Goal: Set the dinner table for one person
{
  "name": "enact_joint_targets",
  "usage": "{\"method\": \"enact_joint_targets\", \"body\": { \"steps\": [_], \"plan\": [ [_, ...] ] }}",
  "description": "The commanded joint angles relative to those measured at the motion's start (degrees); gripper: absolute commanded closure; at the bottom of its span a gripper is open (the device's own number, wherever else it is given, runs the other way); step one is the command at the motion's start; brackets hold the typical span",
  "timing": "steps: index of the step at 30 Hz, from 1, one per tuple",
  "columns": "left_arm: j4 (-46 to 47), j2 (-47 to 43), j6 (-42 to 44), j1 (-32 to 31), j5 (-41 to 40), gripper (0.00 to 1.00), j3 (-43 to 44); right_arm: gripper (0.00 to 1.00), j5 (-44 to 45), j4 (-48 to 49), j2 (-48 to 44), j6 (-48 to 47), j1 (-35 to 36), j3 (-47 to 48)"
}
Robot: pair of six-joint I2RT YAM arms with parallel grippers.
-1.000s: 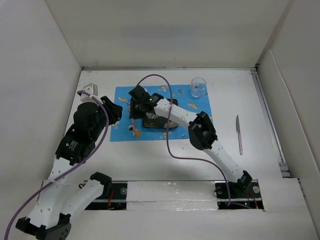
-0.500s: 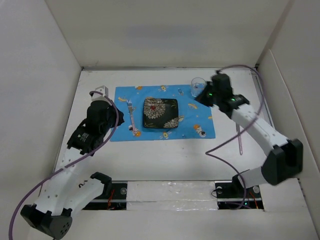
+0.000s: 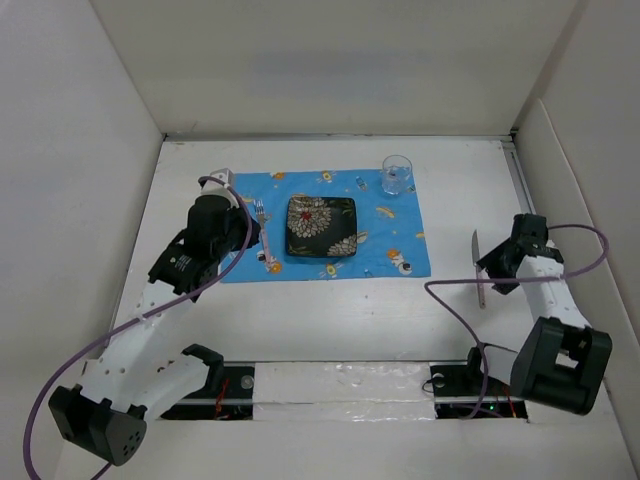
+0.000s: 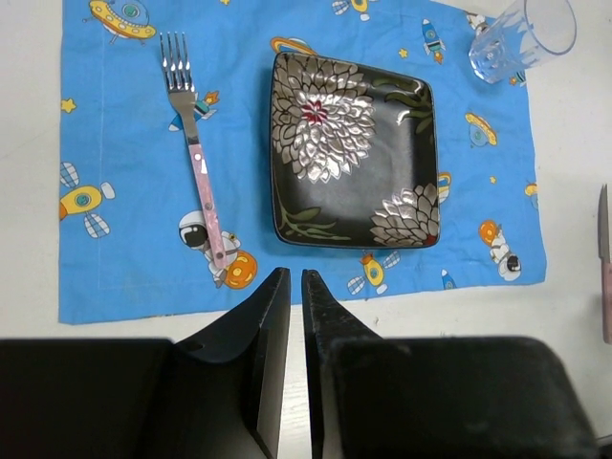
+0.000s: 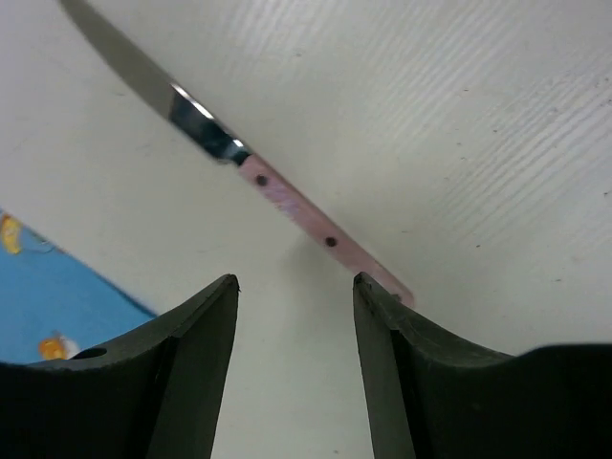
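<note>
My right gripper will go down next and close around the pink handle of the knife, short of the knife's blade, because that handle is below the fingers.
On the white dinner table lies a blue cartoon-print mat. A dark square flower-pattern plate sits at its centre, and a pink-handled fork lies left of the plate. A clear glass stands at the mat's far right corner. A pink-handled knife lies on the bare table right of the mat. My left gripper hovers by the fork, jaws almost together and holding nothing. My right gripper is open just above the knife, the handle's end beside one fingertip.
White walls close in the table on the left, back and right. The right arm's purple cable loops over the table between the mat and the knife. The arm bases stand at the near edge.
The right arm left the mat, passed the glass, and swung down to the knife at the right, now open. The left gripper shifted slightly toward the fork. The plate now shows fully.
</note>
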Motion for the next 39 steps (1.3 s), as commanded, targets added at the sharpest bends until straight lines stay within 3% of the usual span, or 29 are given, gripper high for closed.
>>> {"method": "enact_joint_targets", "body": {
  "steps": [1, 5, 11, 15, 19, 23, 27, 32, 39],
  "plan": [
    [2.9, -1.6, 1.6, -0.2, -0.3, 0.91, -0.6, 0.43, -0.4, -0.5, 9.9, -4.6, -1.0, 4.2],
    [2.7, -2.7, 1.9, -0.2, -1.5, 0.91, -1.4, 0.43, 2.6, -0.9, 15.1, -6.8, -1.5, 6.9],
    [2.8, -4.2, 1.9, -0.2, -2.6, 0.90, -3.0, 0.43, 0.2, -0.8, 19.2, -8.5, -1.5, 8.8],
    [3.3, -4.3, 1.9, -0.2, -3.4, 0.90, -3.3, 0.70, 0.4, -1.6, 24.0, -9.4, -0.9, 9.8],
    [4.2, -4.1, 1.6, -0.2, -3.2, 0.90, -3.5, 0.76, 1.8, -2.2, 26.4, -10.0, 1.1, 10.1],
    [4.7, -3.9, 1.3, -0.2, -2.8, 0.90, -3.6, 0.97, 2.4, -2.6, 28.0, -10.3, 1.6, 11.2],
    [4.7, -3.5, 0.9, -0.2, -2.3, 0.89, -3.4, 1.00, 6.0, -5.1, 23.4, -10.9, 4.0, 16.3],
    [5.5, -1.0, 0.4, -0.2, -0.6, 0.88, -1.8, 1.00, 4.3, -4.3, 13.0, -12.4, 14.7, 29.5],
    [7.8, 4.8, -1.3, -0.2, 4.0, 0.74, 1.9, 1.00, -7.1, -8.3, 22.2, -17.1, 32.6, 42.6]
  ]
}}
